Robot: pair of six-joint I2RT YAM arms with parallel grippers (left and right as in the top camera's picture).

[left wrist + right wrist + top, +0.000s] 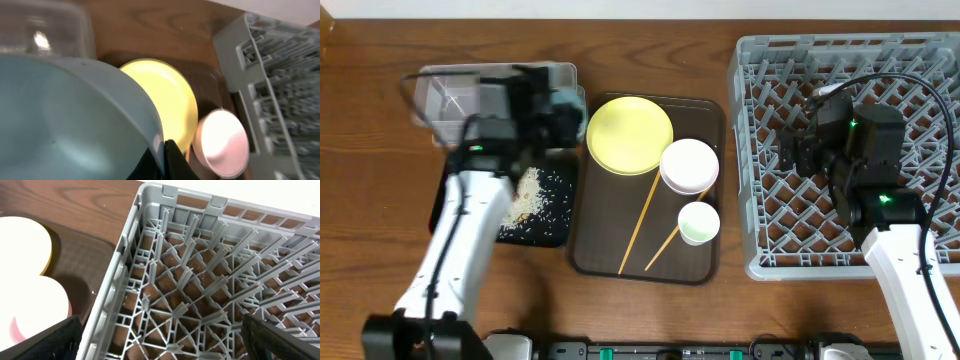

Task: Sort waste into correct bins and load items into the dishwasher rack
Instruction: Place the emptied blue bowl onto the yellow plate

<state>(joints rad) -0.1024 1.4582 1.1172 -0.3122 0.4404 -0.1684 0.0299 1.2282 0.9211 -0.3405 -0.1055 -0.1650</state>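
Observation:
I should next carry the light-blue bowl away from the black tray with my left gripper. The bowl should go over the yellow plate (629, 136) (167, 98) and down onto it.
My left gripper (552, 108) is shut on the rim of the light-blue bowl (65, 125) and holds it tilted above the near edge of the clear tub (445, 92) and the black tray (555, 232). Loose white rice (532, 198) lies in the black tray. The yellow plate (630, 135), a white-pink bowl (690, 165), the small pale cup (699, 222) and two chopsticks (642, 218) sit on the dark-brown serving tray (600, 255). My right gripper (162, 340) is open and empty above the grey dishwasher rack (760, 262). The wrapper and the tissue do not show.
The rack (200, 280) holds nothing in the part I see, and its left wall stands close beside the serving tray. In the left wrist view the plate (170, 95), the pink bowl (222, 142) and the rack (280, 75) lie beyond the held bowl.

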